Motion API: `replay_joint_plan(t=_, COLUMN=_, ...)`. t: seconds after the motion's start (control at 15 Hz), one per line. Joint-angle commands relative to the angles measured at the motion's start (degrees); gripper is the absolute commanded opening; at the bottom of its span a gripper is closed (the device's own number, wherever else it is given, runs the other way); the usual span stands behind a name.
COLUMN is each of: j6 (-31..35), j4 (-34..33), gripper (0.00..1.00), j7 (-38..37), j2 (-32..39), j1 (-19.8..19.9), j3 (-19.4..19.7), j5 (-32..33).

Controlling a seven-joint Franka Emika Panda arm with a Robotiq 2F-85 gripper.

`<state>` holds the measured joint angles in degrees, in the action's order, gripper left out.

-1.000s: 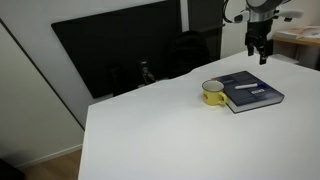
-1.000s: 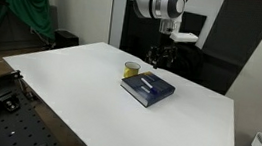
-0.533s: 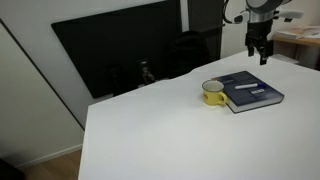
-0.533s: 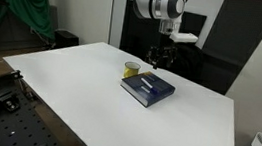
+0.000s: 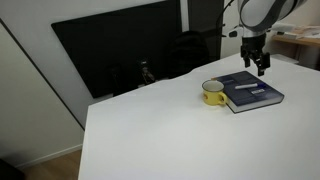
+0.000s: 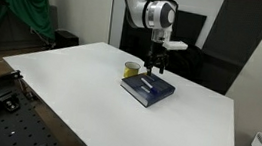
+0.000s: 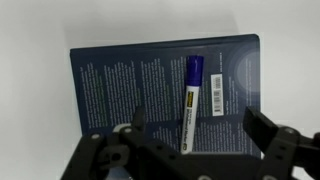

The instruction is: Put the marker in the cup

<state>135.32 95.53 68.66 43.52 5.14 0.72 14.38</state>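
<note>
My gripper moves down and a little sideways toward the book (image 7: pixel 120 90) onto the marker's white body (image 7: pixel 192 125) next, since its open fingers are still above the marker and not yet around it.
The marker (image 7: pixel 190 102), blue-capped with a white body, lies on a flat dark-blue book (image 7: pixel 120 90) in the wrist view. My gripper (image 7: pixel 197 128) is open, with its fingers still higher than the marker and not yet around it, above the book. In both exterior views the gripper (image 5: pixel 262 66) (image 6: pixel 152 68) hangs just over the book (image 5: pixel 255 97) (image 6: pixel 152 92). The yellow cup (image 5: pixel 213 92) (image 6: pixel 131 70) stands upright on the table, touching or close to the book's edge. The cup is out of the wrist view.
The book and cup sit on a wide white table (image 5: pixel 160 140) (image 6: pixel 79 87). A dark screen (image 5: pixel 120 50) stands behind the table. A light table with items (image 5: pixel 298 40) is beyond the arm.
The arm has come down and shifted slightly, bringing the open gripper closer to the book. The book, marker and cup have not moved.
</note>
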Motion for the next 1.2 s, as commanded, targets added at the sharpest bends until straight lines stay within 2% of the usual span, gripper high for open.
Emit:
replay_joint_plan(t=0.0, j6=3.71, j4=-1.71, gripper=1.00, j7=1.19, j2=2.92, j1=0.46, j3=-1.49, j5=1.28)
replay_joint_plan(t=0.6, j6=9.09, j4=-2.05, gripper=1.00, j7=2.89, j2=7.38, j1=1.42, j3=-4.67, j5=-0.64)
replay_joint_plan(t=0.67, j6=9.40, j4=-2.10, gripper=0.75, j7=3.64, j2=7.76, j1=1.71, j3=-4.98, j5=-0.62)
replay_joint_plan(t=0.73, j6=9.51, j4=-2.20, gripper=0.74, j7=3.69, j2=8.06, j1=1.68, j3=-4.94, j5=-0.60)
replay_joint_plan(t=0.8, j6=9.49, j4=-2.37, gripper=0.68, j7=3.90, j2=8.33, j1=1.84, j3=-5.03, j5=-0.73)
replay_joint_plan(t=1.13, j6=8.47, j4=-4.04, gripper=0.33, j7=3.63, j2=9.01, j1=2.29, j3=-4.47, j5=-1.67)
